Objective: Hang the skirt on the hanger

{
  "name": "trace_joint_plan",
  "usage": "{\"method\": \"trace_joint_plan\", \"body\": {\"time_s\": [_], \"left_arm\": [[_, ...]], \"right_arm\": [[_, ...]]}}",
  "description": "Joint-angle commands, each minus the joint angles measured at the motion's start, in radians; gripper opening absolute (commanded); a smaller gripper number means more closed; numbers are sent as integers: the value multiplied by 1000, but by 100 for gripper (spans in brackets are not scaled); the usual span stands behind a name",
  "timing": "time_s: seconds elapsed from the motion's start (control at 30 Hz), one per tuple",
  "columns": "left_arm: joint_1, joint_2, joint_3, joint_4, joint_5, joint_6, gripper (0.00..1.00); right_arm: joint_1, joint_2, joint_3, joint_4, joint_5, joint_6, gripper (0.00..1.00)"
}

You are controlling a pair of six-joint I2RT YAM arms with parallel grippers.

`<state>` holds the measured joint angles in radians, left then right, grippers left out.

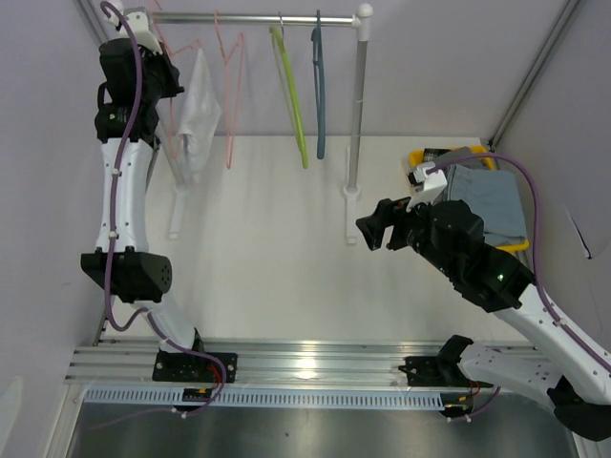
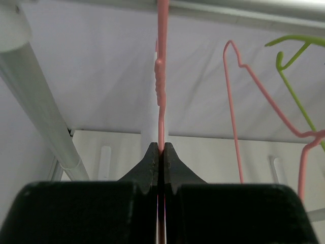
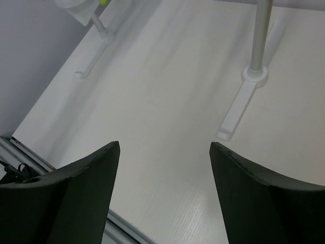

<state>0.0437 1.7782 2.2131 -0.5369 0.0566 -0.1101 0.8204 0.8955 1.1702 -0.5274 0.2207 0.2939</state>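
My right gripper swings outward and to the right in the top view next, then down onto the grey-blue cloth's rack-side edge, since hangers hang empty.
A white skirt (image 1: 196, 107) hangs from a pink wire hanger (image 1: 178, 50) at the left end of the rack rail (image 1: 258, 17). My left gripper (image 1: 164, 46) is raised to the rail and is shut on that pink hanger's wire (image 2: 161, 101), which runs up between the closed fingers (image 2: 152, 162). My right gripper (image 1: 374, 229) is open and empty, high over the white table beside the rack's right post (image 1: 359, 105). In the right wrist view its fingers (image 3: 91, 173) are spread wide over bare table.
A second pink hanger (image 1: 231, 91), a green hanger (image 1: 291, 95) and a blue hanger (image 1: 320, 86) hang empty on the rail. A yellow basket (image 1: 425, 156) holding grey-blue cloth (image 1: 487, 196) stands at the right. The rack's feet (image 3: 251, 76) rest on the table.
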Motion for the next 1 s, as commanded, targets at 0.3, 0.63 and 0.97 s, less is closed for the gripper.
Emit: {"method": "trace_joint_plan", "body": {"time_s": [0.3, 0.63, 0.97], "left_arm": [[38, -108, -99, 46, 25, -66, 60], [38, -212, -30, -110, -18, -92, 73], [30, -430, -196, -58, 158, -210, 77]], "right_arm": [[-7, -27, -14, -5, -1, 33, 78], [-23, 39, 46, -55, 28, 50, 79], [-451, 213, 164, -114, -300, 100, 79]]}}
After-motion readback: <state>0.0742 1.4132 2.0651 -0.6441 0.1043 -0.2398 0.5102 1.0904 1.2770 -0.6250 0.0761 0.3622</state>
